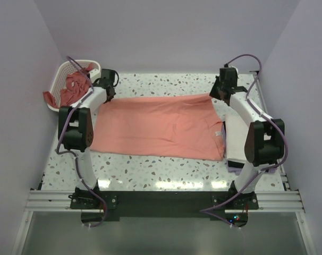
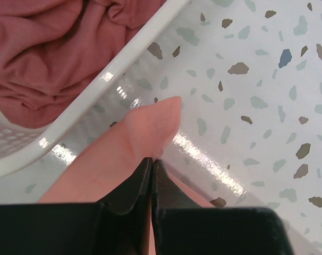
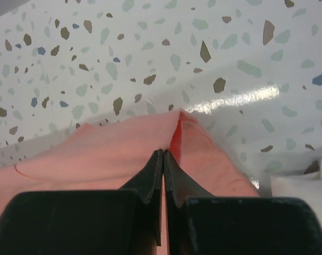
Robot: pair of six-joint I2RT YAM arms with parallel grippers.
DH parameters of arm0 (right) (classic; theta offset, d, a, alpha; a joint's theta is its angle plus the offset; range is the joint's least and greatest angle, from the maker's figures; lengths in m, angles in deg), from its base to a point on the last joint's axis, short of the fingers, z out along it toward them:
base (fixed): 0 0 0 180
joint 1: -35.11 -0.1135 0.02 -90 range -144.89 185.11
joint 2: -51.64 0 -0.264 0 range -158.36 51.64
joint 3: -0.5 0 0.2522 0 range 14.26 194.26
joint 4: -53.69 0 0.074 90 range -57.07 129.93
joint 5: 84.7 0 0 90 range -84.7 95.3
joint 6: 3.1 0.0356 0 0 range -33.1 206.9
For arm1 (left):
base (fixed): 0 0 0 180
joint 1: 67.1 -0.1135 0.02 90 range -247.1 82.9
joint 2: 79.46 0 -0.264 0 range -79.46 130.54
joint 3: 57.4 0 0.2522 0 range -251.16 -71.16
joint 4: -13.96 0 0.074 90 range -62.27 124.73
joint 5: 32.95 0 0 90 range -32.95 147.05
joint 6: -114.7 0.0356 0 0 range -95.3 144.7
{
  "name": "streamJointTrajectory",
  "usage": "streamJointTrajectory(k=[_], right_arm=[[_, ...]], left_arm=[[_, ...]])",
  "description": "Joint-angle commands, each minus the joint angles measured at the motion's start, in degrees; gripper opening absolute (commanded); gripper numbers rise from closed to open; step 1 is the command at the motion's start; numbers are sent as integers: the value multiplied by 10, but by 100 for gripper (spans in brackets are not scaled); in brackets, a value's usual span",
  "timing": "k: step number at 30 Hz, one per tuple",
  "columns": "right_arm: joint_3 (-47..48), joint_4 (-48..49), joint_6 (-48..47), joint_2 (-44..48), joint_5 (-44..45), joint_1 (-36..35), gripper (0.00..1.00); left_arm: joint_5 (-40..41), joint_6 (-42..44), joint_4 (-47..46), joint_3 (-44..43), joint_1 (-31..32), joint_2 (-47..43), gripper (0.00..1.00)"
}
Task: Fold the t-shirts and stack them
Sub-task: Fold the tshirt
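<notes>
The shirt's near side is already folded in and its far side isn't yet, so my left gripper will carry the pinched corner back over the shirt's middle on the basket side and release.
A salmon-pink t-shirt [image 1: 161, 126] lies with its near side folded in across the middle of the speckled table. My left gripper [image 1: 104, 85] is shut on its far left corner, and the pinched cloth [image 2: 145, 130] sticks up past the fingertips in the left wrist view. My right gripper [image 1: 220, 90] is shut on its far right corner, where the fabric [image 3: 150, 141] bunches into a fold at the jaws. More pink t-shirts [image 1: 73, 87] sit crumpled in the basket. A white t-shirt [image 1: 236, 143] lies folded at the right, partly under my right arm.
The white lattice basket [image 1: 61, 74] stands at the far left corner, its rim [image 2: 97, 87] close beside my left gripper. The walls close in on three sides. A metal rail runs along the near edge.
</notes>
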Motion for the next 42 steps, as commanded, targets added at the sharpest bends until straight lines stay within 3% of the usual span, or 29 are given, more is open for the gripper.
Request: streamJointTrajectory(k=[1, 9, 23, 42], right_arm=[[-53, 28, 22, 69, 1, 5, 0], [-213, 42, 50, 184, -27, 1, 0], [-364, 26, 61, 332, -46, -4, 0], [-419, 25, 53, 339, -46, -5, 0]], left_arm=[[26, -19, -15, 40, -3, -52, 0], [27, -48, -34, 128, -3, -104, 0], [19, -79, -79, 255, -2, -188, 0], [2, -102, -102, 342, -1, -240, 2]])
